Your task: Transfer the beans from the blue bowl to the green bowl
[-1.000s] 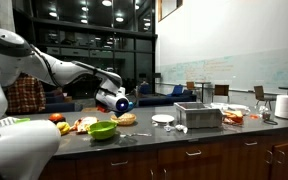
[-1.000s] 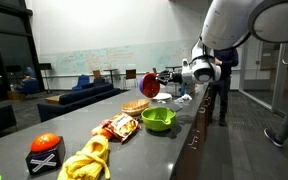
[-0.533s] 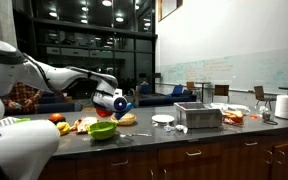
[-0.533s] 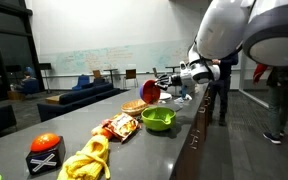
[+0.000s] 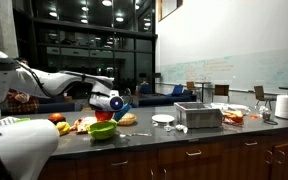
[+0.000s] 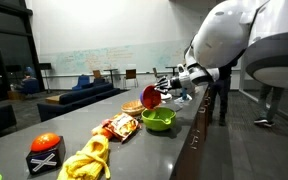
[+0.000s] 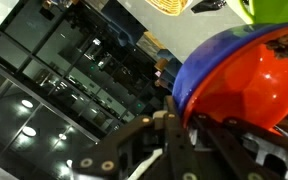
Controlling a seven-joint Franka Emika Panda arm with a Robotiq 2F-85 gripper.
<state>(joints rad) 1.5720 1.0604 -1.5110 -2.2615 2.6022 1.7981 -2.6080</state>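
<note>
I should lower my gripper to bring it down into the green bowl's opening (image 6: 161, 115) and let go of the blue bowl's rim, since the blue bowl hangs tipped just above the green one.
My gripper (image 5: 111, 102) is shut on the rim of the blue bowl (image 5: 121, 104) and holds it tipped on its side just above the green bowl (image 5: 103, 129) on the counter. In an exterior view the tipped bowl (image 6: 151, 96) shows its red inside over the green bowl (image 6: 159, 119). In the wrist view the gripper (image 7: 179, 112) pinches the blue bowl's rim (image 7: 199, 60). The beans (image 7: 246, 85) sit in it as a small brown clump. A bit of the green bowl (image 7: 274, 8) shows at the top right.
A yellow cloth (image 6: 89, 158) and a black box (image 6: 45, 155) with a round orange top lie along the counter. A woven basket (image 6: 134, 106) sits behind the green bowl. A grey bin (image 5: 198, 115), white plate (image 5: 163, 119) and dishes stand further along. The counter edge (image 6: 189, 140) is close.
My gripper has carried the blue bowl lower and closer over the green bowl, tipping it further so that its red inside faces out more.
</note>
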